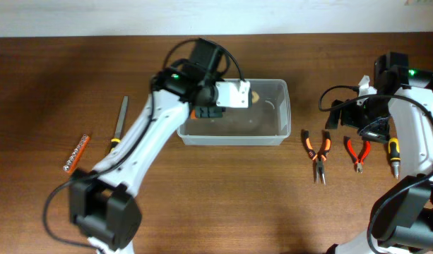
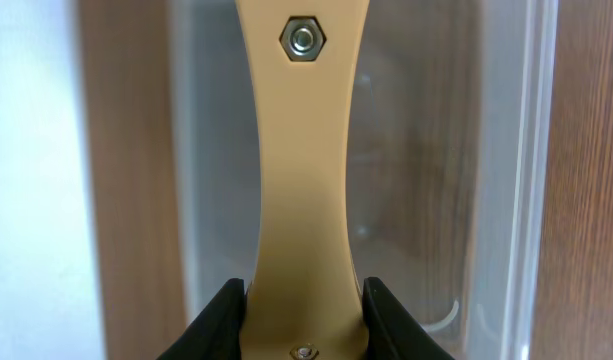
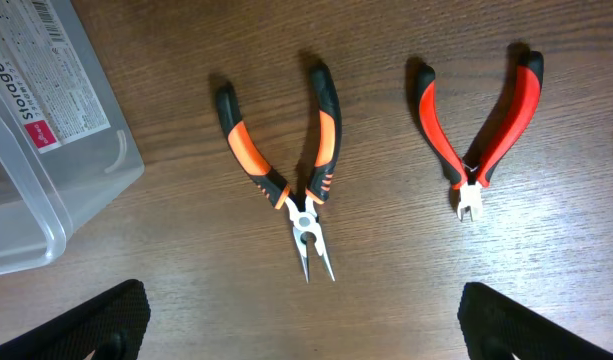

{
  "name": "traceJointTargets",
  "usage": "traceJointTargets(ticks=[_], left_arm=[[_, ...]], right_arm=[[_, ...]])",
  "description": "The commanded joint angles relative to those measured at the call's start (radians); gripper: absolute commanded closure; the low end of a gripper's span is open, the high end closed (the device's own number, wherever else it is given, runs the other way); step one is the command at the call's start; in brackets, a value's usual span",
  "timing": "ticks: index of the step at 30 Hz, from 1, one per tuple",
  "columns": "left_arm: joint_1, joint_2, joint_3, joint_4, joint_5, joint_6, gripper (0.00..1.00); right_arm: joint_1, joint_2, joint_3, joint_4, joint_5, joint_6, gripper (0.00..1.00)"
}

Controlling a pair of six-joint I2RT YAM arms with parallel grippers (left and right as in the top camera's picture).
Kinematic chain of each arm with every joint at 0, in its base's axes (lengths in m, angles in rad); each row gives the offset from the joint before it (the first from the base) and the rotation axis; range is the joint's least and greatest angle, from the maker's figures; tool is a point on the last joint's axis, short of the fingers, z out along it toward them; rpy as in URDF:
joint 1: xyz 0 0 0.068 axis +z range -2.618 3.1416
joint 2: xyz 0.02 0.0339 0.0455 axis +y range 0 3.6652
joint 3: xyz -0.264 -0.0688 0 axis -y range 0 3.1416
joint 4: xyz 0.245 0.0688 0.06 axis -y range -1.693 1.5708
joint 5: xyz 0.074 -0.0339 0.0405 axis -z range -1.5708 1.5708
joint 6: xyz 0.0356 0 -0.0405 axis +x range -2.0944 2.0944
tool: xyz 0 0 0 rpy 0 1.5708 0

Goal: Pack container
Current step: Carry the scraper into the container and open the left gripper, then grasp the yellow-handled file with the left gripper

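Observation:
The container's bottom is below the robot's left gripper, so the robot next needs to move that gripper down into the clear plastic container (image 1: 234, 139) and let go of the tan handle on the container's bottom.
The clear plastic container (image 1: 234, 139) stands at the table's middle. My left gripper (image 1: 246, 96) is over its inside, shut on a tan handle (image 2: 304, 170) with a hex nut; the handle's tip (image 1: 256, 94) shows in the overhead view. The container's floor lies beneath the handle. My right gripper (image 3: 306, 320) is open and empty, held above orange-and-black needle-nose pliers (image 3: 291, 170) and red-and-black cutters (image 3: 481, 125). The container's labelled corner (image 3: 46, 170) is at the left of the right wrist view.
The two pliers (image 1: 317, 150) (image 1: 357, 152) lie right of the container, with a yellow-and-black screwdriver (image 1: 393, 155) beside them. A file (image 1: 120, 121) and an orange bit holder (image 1: 77, 153) lie on the left. The right arm (image 1: 403, 92) is at the far right.

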Motion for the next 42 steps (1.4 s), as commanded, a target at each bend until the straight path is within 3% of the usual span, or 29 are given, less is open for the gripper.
traceJointTargets(ticks=[1,14,16,18,23,25,27,33,42], left_arm=[[-0.002,0.073,-0.006,0.002,0.018,0.103,0.98],[0.005,0.272,-0.006,0.039,0.015,0.081,0.96],[0.005,0.268,-0.002,0.043,0.013,0.024,0.83],[0.007,0.262,0.008,0.043,0.003,-0.077,0.62],[0.026,0.206,0.040,0.041,-0.090,-0.309,0.29],[0.039,0.167,0.060,0.031,-0.099,-0.367,0.07],[0.052,0.117,0.083,-0.003,-0.099,-0.404,0.01],[0.113,-0.070,0.121,-0.200,-0.101,-0.425,0.01],[0.449,-0.143,0.091,-0.373,-0.140,-0.733,0.01]], right_arm=[[-0.001,-0.008,-0.005,0.000,-0.008,-0.002,0.01],[-0.001,-0.008,-0.005,0.000,-0.008,-0.002,0.01],[-0.001,-0.008,-0.005,0.000,-0.008,-0.002,0.01],[-0.001,-0.008,-0.005,0.000,-0.008,-0.002,0.01],[-0.001,-0.008,-0.005,0.000,-0.008,-0.002,0.01],[-0.001,-0.008,-0.005,0.000,-0.008,-0.002,0.01],[-0.001,-0.008,-0.005,0.000,-0.008,-0.002,0.01],[-0.001,-0.008,-0.005,0.000,-0.008,-0.002,0.01],[-0.001,-0.008,-0.005,0.000,-0.008,-0.002,0.01]])
